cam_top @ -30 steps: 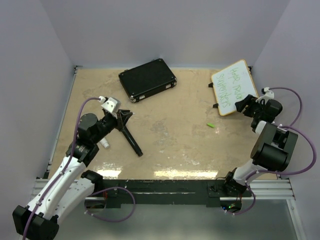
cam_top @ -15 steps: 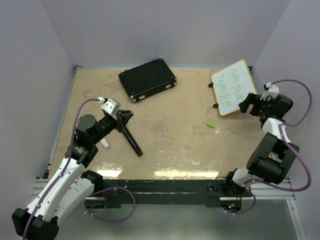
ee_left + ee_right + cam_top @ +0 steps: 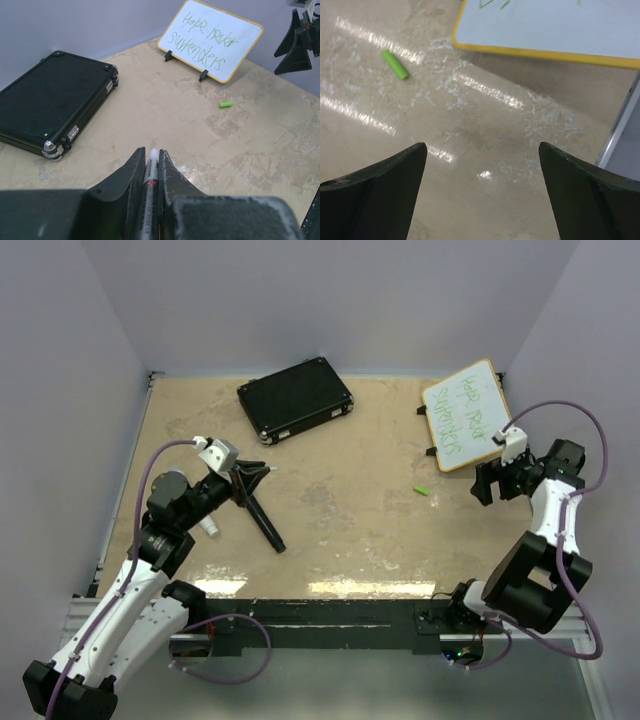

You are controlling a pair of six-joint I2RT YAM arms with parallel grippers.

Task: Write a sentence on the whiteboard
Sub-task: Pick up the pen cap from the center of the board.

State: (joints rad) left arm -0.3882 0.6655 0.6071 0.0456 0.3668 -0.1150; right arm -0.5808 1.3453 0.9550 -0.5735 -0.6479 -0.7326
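My right gripper will swing across next, turn and come down onto the green cap (image 3: 421,490) (image 3: 395,64), because the sentence is written and the marker's tip is bare.
The whiteboard (image 3: 468,415) leans on small black feet at the far right, its yellow rim (image 3: 530,51) showing in the right wrist view. The sentence (image 3: 202,42) is two lines of green handwriting on the board's face (image 3: 466,418). My left gripper (image 3: 151,152) is shut on a grey marker (image 3: 150,175) whose white tip pokes out past the fingertips; it hovers at mid-left (image 3: 260,471), far from the board. My right gripper (image 3: 482,150) is open wide and empty over bare table just below the board's near edge (image 3: 488,480).
A black case (image 3: 295,400) lies at the back centre. A green marker cap (image 3: 422,490) lies on the table left of my right gripper (image 3: 395,64). A long black bar (image 3: 268,530) lies under my left gripper, with a small white piece (image 3: 208,528) beside the left arm.
My right gripper opened wider and swung from the board's right edge toward the front, to just off its near right corner. The left arm and marker barely moved.
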